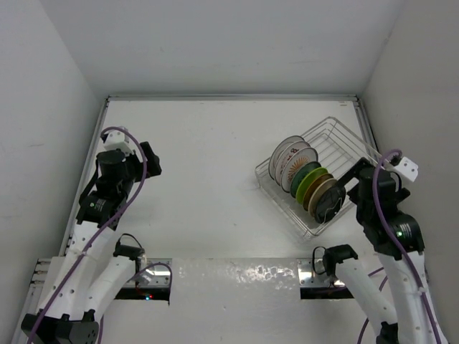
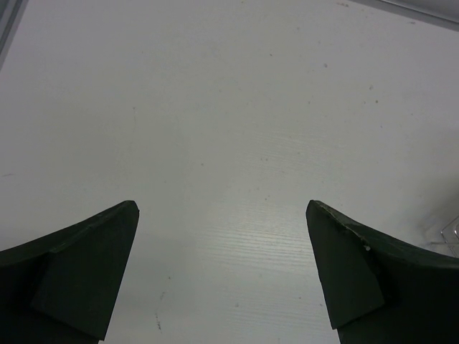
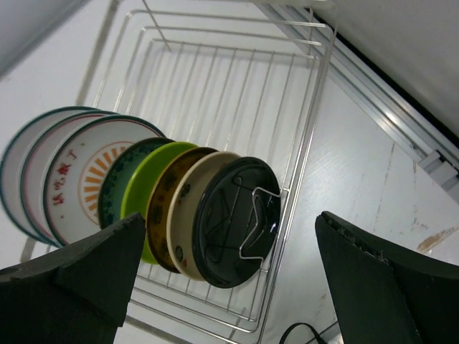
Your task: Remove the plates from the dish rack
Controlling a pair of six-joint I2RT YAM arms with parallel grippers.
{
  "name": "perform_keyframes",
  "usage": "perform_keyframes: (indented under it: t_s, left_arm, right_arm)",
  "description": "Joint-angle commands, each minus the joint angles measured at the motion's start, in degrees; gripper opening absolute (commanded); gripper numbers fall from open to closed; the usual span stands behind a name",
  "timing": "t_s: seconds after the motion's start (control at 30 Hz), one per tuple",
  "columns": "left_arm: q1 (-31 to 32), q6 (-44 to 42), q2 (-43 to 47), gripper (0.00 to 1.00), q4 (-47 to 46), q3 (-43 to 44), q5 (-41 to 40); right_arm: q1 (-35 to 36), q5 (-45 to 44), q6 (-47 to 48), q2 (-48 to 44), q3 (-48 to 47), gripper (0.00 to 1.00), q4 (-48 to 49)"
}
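The glossy black plate's top rim comes between the fingers of my right gripper next, as it lowers and shifts left in the top view, since the plate ends the row.
The dish rack sits askew at the table's right. Several plates stand on edge in it in a tight row. In the right wrist view the nearest plate is glossy black, then beige, brown-patterned, lime-green, dark green and white with an orange sunburst. The far half of the rack holds nothing. My right gripper hangs open above the row's near end, touching nothing. My left gripper is open over bare table at the left.
White walls close in the table on the left, back and right. An aluminium rail runs along the right edge beside the rack. A black cable lies just below the rack's near corner. Metal mounting plates span the near edge.
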State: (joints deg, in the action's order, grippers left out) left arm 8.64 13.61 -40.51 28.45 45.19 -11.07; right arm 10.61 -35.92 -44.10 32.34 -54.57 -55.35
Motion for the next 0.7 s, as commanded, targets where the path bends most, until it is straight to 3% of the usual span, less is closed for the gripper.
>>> perform_keyframes:
  t_s: [0.0,0.27,0.5,0.67]
  left_arm:
    - [0.5,0.1,0.0,1.0,-2.6,-0.1,0.7]
    - [0.5,-0.1,-0.8,1.0,-2.8,-0.2,1.8]
    - [0.5,-0.2,-1.3,1.0,-3.0,-0.4,2.5]
    - [0.5,-0.2,-1.6,1.0,-3.0,-0.4,2.7]
  right_arm:
    - [-0.2,-3.2,-8.4,3.3,2.2,0.98,1.6]
    - [-0.1,-1.5,-15.8,10.5,13.2,0.82,10.8]
    - [0.7,0.0,-16.5,13.9,19.1,0.66,17.0]
    - [1.3,-0.8,-17.2,14.9,20.7,0.62,18.6]
